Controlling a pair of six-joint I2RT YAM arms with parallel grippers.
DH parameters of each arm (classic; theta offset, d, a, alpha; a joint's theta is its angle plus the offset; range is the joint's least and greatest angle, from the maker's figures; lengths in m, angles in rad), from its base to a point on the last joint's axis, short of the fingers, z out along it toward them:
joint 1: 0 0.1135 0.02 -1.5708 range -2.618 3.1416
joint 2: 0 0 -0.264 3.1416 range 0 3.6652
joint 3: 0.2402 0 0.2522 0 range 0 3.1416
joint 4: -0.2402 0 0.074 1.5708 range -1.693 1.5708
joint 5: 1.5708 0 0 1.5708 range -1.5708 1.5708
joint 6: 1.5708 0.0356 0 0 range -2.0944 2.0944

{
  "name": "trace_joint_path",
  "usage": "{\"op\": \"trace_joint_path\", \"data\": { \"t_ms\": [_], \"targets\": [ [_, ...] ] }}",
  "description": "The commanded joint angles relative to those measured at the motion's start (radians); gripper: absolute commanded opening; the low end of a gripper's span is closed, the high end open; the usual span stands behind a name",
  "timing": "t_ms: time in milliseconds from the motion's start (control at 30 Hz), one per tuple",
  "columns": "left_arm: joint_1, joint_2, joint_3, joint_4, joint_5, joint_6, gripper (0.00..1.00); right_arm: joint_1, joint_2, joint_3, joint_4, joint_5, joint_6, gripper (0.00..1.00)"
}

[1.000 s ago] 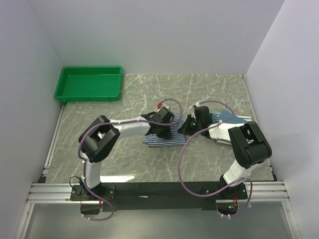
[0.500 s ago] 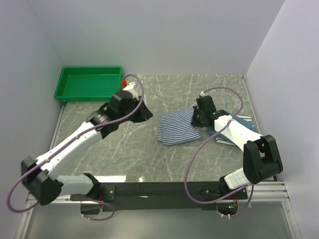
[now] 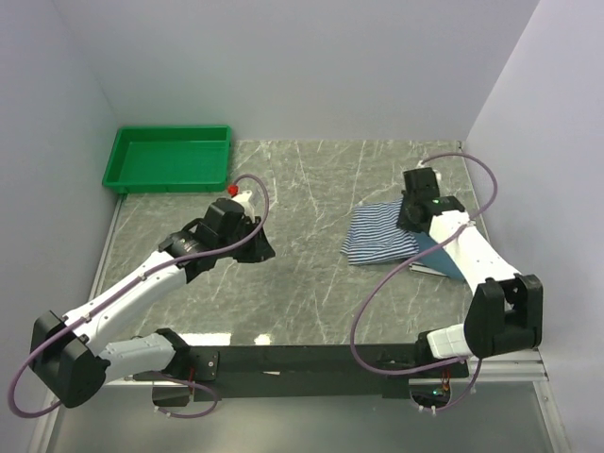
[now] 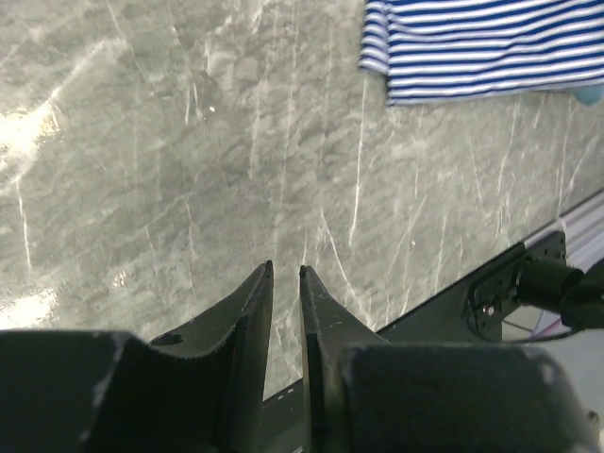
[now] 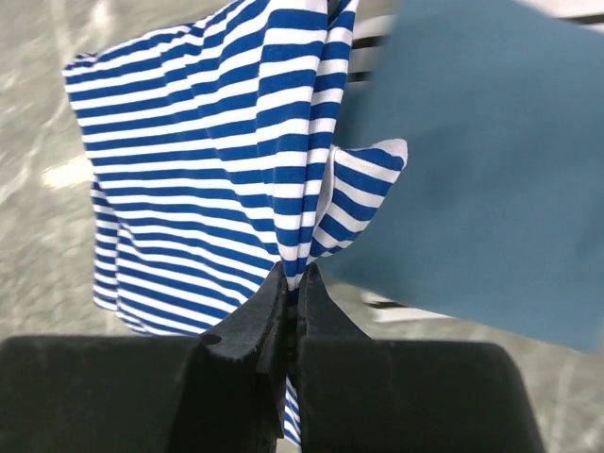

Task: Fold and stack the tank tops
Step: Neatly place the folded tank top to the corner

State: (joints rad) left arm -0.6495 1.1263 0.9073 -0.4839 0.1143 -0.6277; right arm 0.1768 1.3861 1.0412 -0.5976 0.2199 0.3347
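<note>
My right gripper draws to the right in the top view across the teal-blue top (image 3: 441,256) (image 5: 491,179) next and releases, because the striped top still trails onto bare table.
My right gripper (image 5: 294,269) is shut on a bunched fold of the blue-and-white striped tank top (image 5: 189,151), which hangs from it and trails onto the table. In the top view this gripper (image 3: 411,225) holds the striped top (image 3: 382,236) at the right of the table, partly over the folded teal-blue top (image 3: 439,251). The teal-blue top (image 5: 491,170) lies flat on the white, black-striped top (image 5: 382,304), of which only slivers show. My left gripper (image 4: 286,269) hovers over bare table, jaws a narrow gap apart and holding nothing. It (image 3: 260,247) is left of centre, well away from the cloth.
A green plastic tray (image 3: 170,156) sits at the back left corner. White walls close in the table on three sides. The black mounting rail (image 3: 311,359) with both arm bases runs along the near edge.
My left arm let go of the striped top and swung away to the left. My right gripper dragged the striped top rightward onto the teal-blue top.
</note>
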Motion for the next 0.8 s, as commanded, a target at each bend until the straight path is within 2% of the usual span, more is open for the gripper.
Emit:
{"op": "trace_joint_path", "data": {
  "t_ms": [0, 300, 533, 700, 733, 767],
  "targets": [
    [0.004, -0.052, -0.007, 0.019, 0.045, 0.039, 0.24, -0.078, -0.082, 0.059, -0.045, 0.042, -0.046, 0.00],
    [0.001, -0.068, -0.016, 0.013, 0.053, 0.054, 0.24, -0.270, -0.185, 0.091, -0.084, 0.012, -0.049, 0.00],
    [-0.012, -0.062, -0.024, 0.018, 0.064, 0.052, 0.25, -0.402, -0.217, -0.001, -0.048, -0.011, 0.009, 0.00],
    [-0.012, -0.057, -0.027, 0.024, 0.082, 0.052, 0.25, -0.474, -0.182, -0.095, -0.013, -0.022, 0.042, 0.02],
    [-0.012, -0.056, -0.028, 0.025, 0.085, 0.051, 0.25, -0.488, -0.176, -0.105, -0.010, -0.005, 0.056, 0.08],
    [-0.010, -0.056, -0.028, 0.025, 0.087, 0.051, 0.25, -0.499, -0.174, -0.110, -0.011, -0.005, 0.072, 0.36]
  ]
}}
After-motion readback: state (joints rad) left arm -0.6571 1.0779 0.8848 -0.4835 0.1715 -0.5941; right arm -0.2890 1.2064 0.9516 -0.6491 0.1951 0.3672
